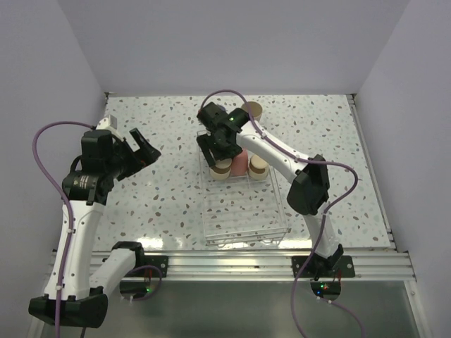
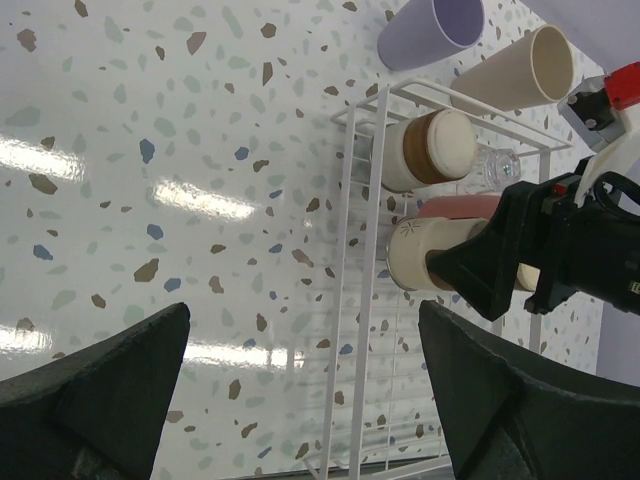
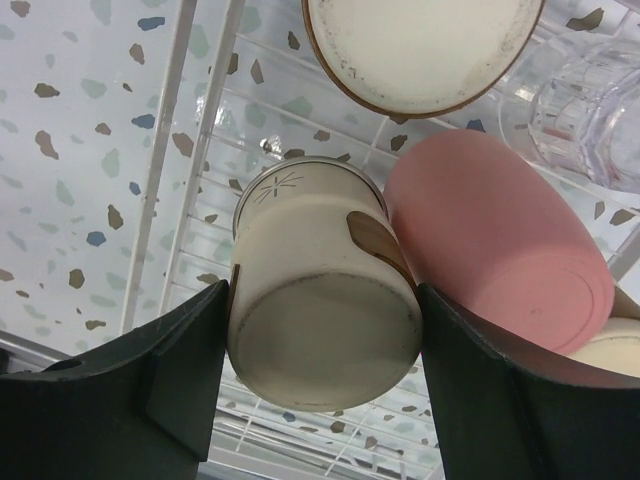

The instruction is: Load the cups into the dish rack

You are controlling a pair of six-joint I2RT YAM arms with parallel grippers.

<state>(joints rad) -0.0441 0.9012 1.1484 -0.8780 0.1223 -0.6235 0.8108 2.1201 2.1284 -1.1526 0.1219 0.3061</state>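
I will next move my right gripper down, edging off the coral-red cup, and let go of the brown-grey cup, because the free wire bottom of the rack is below my gripper beside the coral-red cup.
The wire dish rack [image 1: 246, 211] lies mid-table. At its far end stand upside-down cups: a brown-grey cup with a cream base [image 3: 320, 320], a coral-red cup [image 3: 490, 240], another brown-grey cup [image 3: 420, 50], a tiny clear cup [image 3: 590, 110], and a cream base at the edge [image 3: 615, 350]. My right gripper [image 3: 322, 290] is shut on the first brown-grey cup inside the rack, a finger on each side. A lavender cup [image 2: 430, 30] and a beige cup [image 2: 520, 70] lie on the table beyond the rack. My left gripper [image 2: 303, 310] is open and empty, left of the rack.
The near half of the rack [image 2: 350, 330] holds no cups. The speckled table [image 1: 155, 204] is bounded by white walls at the back and sides. The right arm [image 1: 282, 158] reaches over the rack's right side. A metal rail [image 1: 232, 264] runs along the near edge.
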